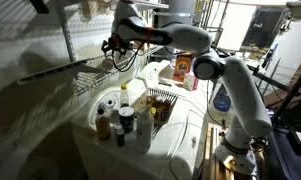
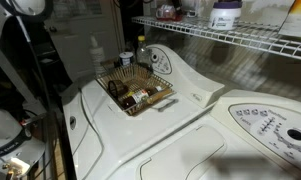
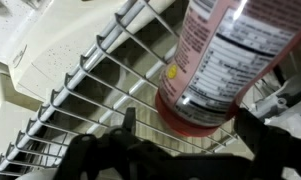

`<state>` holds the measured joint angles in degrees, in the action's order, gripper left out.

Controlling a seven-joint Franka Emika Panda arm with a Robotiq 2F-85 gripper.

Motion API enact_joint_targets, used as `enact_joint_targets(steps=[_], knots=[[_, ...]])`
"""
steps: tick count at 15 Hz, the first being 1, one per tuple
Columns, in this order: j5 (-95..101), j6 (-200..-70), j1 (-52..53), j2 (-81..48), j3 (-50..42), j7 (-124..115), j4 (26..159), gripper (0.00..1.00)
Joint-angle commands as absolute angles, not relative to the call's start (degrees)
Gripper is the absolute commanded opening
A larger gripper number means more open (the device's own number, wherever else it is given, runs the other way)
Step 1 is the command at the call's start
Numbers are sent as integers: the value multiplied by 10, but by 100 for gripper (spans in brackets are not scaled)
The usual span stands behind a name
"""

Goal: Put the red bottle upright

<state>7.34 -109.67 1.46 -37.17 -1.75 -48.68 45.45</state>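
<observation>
My gripper already has the red bottle's bottom between its fingers, so it will stay nearly in place next and close them around it.
In the wrist view the red bottle [image 3: 215,60], with a pale printed label, fills the upper right. It rests on its side on the wires of the wire shelf [image 3: 90,75]. My gripper [image 3: 193,125] is open, with one dark finger on each side of the bottle's base; the left finger is clearly apart from it. In an exterior view my gripper [image 1: 115,45] is up at the wire shelf [image 1: 75,72]. In an exterior view a small reddish thing [image 2: 169,11] on the shelf may be the bottle.
Below the shelf is a white washer top [image 1: 175,135] with a wire basket [image 1: 160,100] and several bottles [image 1: 103,122]. The basket [image 2: 135,92] holds small bottles. A white and purple jar [image 2: 225,13] stands on the shelf.
</observation>
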Motion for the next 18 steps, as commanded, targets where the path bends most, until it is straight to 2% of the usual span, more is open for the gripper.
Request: enact_joint_targets(steps=[1,12,13,14,16,18], knots=[[66,-1077,14,-381,-15,-495,440,99],[50,-1087,12,-400,-7,-507,433,100],[53,-1089,13,-401,-8,-509,433,75],[54,-1091,14,-402,-8,-509,433,73],[59,-1101,16,-397,-9,-508,433,58],[68,-1108,20,-392,-14,-508,436,54]])
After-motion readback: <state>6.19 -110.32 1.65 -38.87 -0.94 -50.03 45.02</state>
